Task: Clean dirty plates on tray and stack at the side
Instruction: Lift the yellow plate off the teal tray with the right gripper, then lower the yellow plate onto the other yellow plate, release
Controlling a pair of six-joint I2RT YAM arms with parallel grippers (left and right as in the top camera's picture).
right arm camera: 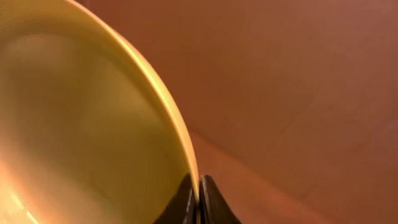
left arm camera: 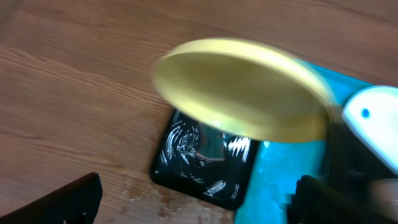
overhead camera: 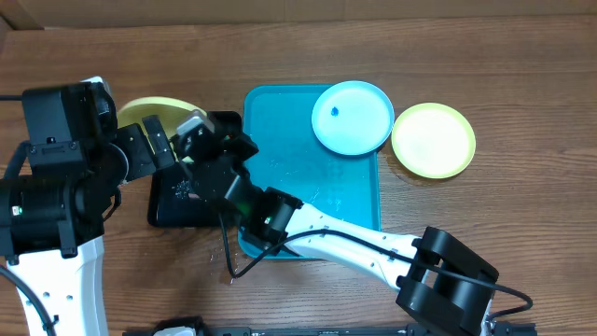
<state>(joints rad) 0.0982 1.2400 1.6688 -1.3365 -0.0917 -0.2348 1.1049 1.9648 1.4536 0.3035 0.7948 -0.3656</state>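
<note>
I will move my right gripper to the right in the overhead view and down onto the other yellow-green plate [overhead camera: 434,140] to let go, because that plate is beside the tray.
My right gripper [right arm camera: 199,190] is shut on the rim of a yellow-green plate [right arm camera: 81,124] and holds it tilted in the air. From overhead this plate [overhead camera: 149,109] sits at the far left, above the black tray, with the right gripper [overhead camera: 198,126] at its right edge. In the left wrist view the plate [left arm camera: 242,87] hangs over the black tray. My left gripper [left arm camera: 193,205] is open and empty beside it, and shows overhead [overhead camera: 154,149] too. A light blue plate [overhead camera: 353,117] with a blue speck lies on the turquoise tray's [overhead camera: 280,177] far right corner. Another yellow-green plate [overhead camera: 433,140] lies on the table to the right.
A small black rectangular tray [overhead camera: 173,205] with white smears [left arm camera: 199,162] lies on the wood left of the turquoise tray [left arm camera: 280,180]. My right arm [overhead camera: 354,247] crosses the tray's front edge. The table's far edge runs along the top.
</note>
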